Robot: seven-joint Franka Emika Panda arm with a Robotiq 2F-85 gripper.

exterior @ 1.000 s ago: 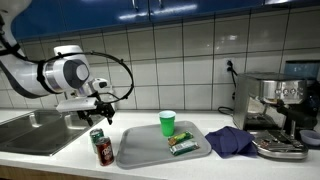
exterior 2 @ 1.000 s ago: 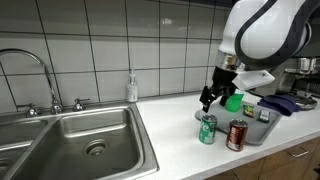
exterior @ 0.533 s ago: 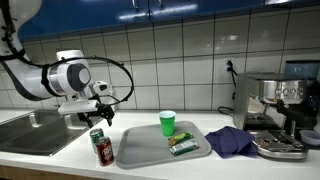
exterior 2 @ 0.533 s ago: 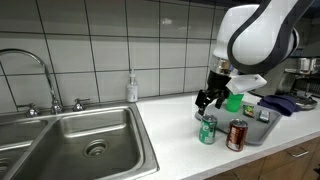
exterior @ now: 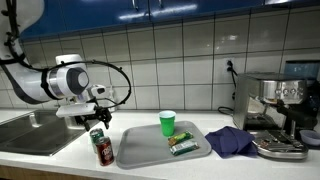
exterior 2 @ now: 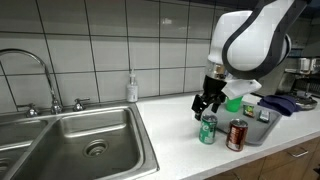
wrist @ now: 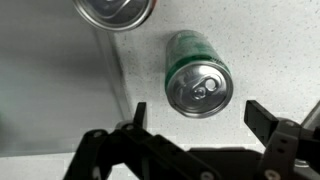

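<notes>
The can stands upright below my gripper, so I should next lower my open gripper over the green can's upper end (exterior 2: 209, 120) (wrist: 199, 88) and close its fingers around it.
A green can (wrist: 197, 80) stands upright on the speckled counter, seen from above in the wrist view. My gripper (wrist: 200, 118) hangs open over it, one finger (wrist: 137, 114) on each side, touching nothing. In both exterior views the gripper (exterior: 97, 117) (exterior 2: 208, 102) is just above the green can (exterior: 95, 135) (exterior 2: 207, 130). A red can (exterior: 104, 150) (exterior 2: 237, 135) stands right beside it, and its silver top (wrist: 115, 10) shows at the upper edge of the wrist view.
A grey tray (exterior: 140, 150) holds a green cup (exterior: 167, 122) and two packets. A blue cloth (exterior: 230, 140) and a coffee machine (exterior: 275, 105) stand beyond it. A steel sink (exterior 2: 85, 140), faucet (exterior 2: 40, 75) and soap bottle (exterior 2: 132, 88) lie on the other side.
The arm has shifted a little toward the sink side, bringing the open gripper more squarely over the green can. The cans have not moved.
</notes>
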